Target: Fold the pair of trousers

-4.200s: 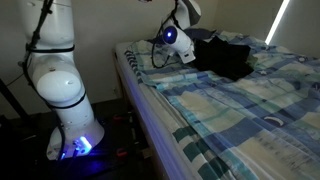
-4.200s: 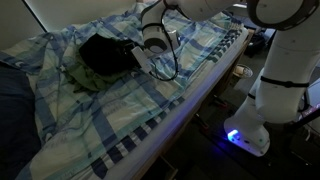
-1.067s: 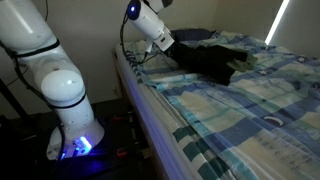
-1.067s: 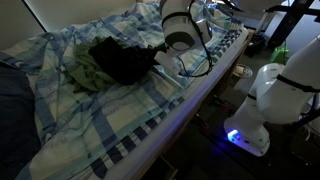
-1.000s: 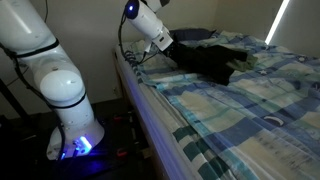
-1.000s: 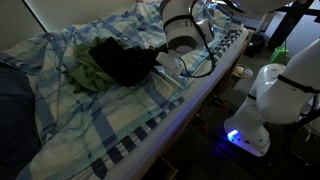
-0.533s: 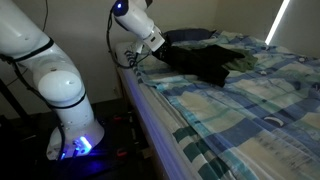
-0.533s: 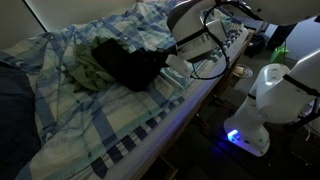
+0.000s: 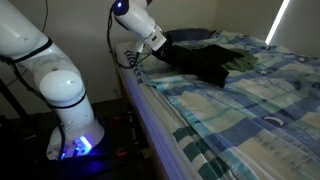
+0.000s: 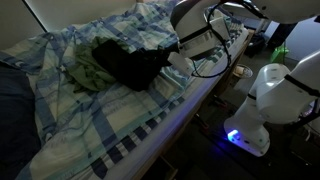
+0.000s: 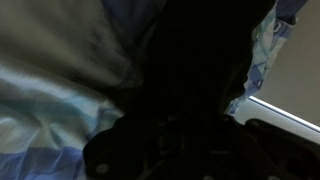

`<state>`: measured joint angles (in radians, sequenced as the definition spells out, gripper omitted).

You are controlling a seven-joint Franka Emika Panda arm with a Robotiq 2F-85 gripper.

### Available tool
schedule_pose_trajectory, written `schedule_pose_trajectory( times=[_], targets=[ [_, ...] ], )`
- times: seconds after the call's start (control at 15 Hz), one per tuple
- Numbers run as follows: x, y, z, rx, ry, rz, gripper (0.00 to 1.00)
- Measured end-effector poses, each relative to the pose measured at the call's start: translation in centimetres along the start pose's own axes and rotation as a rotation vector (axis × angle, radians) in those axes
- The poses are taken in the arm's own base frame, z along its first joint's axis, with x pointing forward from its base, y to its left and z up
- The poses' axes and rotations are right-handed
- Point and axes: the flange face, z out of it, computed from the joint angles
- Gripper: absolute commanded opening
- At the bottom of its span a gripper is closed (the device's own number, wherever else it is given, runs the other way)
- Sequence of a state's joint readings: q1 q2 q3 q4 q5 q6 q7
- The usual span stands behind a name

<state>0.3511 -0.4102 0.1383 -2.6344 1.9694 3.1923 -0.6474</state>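
The robot's gripper will next pull back and down toward the mattress edge to straighten the rumpled black cloth, and then it will let go.
The pair of trousers [image 9: 205,60] is a rumpled black cloth stretched across the plaid bed. In both exterior views one end is drawn out toward the bed's edge. My gripper [image 9: 163,45] sits at that drawn end, shut on the black cloth, close to the mattress edge. From the opposite side, the trousers [image 10: 125,62] lie beside a green cloth, with the gripper [image 10: 170,58] at their near tip. In the wrist view black cloth [image 11: 190,70] fills only the middle of the picture, with the sheet on both sides, and hides the fingers.
A blue-white-green plaid sheet [image 9: 250,110] covers the bed. A green garment [image 10: 85,72] lies against the trousers. A dark blue pillow [image 10: 12,110] is at one end. The robot base [image 9: 65,100] stands beside the bed, cables hanging near the wrist.
The gripper has pulled the trousers' end toward the bed's edge, stretching the cloth out. Over the last half second it has hardly moved.
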Motion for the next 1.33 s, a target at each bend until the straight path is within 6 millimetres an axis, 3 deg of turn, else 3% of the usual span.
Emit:
schedule_pose_trajectory(
  times=[0.8, 1.13, 1.33],
  targets=[
    [-0.6, 1.8, 0.3, -0.047, -0.007, -0.005, 0.04],
    [-1.8, 4.4, -0.9, -0.103, 0.006, 0.005, 0.04],
    [-3.0, 4.8, -2.0, -0.118, 0.029, 0.035, 0.04]
  ],
)
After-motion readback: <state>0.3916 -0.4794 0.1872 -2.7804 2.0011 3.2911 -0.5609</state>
